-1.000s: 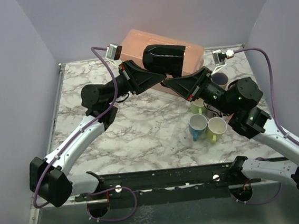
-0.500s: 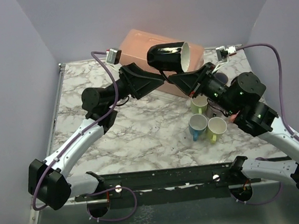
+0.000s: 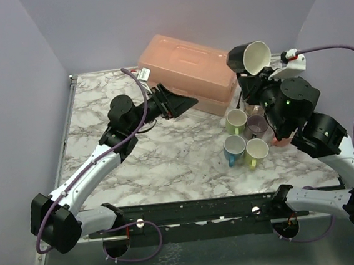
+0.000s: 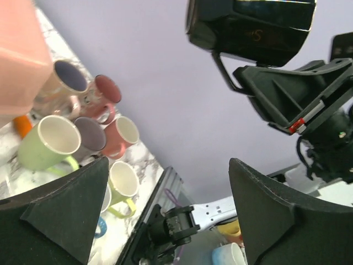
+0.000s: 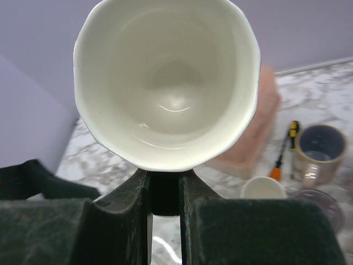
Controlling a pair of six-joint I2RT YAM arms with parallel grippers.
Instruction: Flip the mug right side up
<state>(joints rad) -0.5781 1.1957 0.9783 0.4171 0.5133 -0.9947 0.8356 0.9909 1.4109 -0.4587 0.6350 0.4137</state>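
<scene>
My right gripper draws back and lowers next to release the mug beside the yellow-green one. Clear tabletop lies below my right gripper and toward my base.
The mug [image 3: 250, 56] is black outside and white inside. It hangs high over the table's back right, tilted with its mouth facing up and toward the camera. My right gripper [image 3: 246, 77] is shut on its handle; in the right wrist view the white bowl [image 5: 168, 83] fills the top and the fingers [image 5: 127, 215] pinch the black handle. My left gripper [image 3: 186, 101] stands open and apart from the mug, in front of the pink box. In the left wrist view the mug [image 4: 251, 27] hangs ahead, beyond the spread fingers [image 4: 265, 210], with nothing between them.
A pink lidded box [image 3: 187, 72] lies at the back centre. Several upright mugs cluster below the right gripper: green [image 3: 235, 122], grey-purple [image 3: 256, 125], white with blue handle [image 3: 233, 147], yellow-green [image 3: 255, 152]. An orange-handled screwdriver [image 5: 284, 149] lies by a beige mug [image 5: 320, 152].
My left gripper has opened, let go of the mug and moved down. The right gripper has carried the mug right and slightly down, turning its mouth upward.
</scene>
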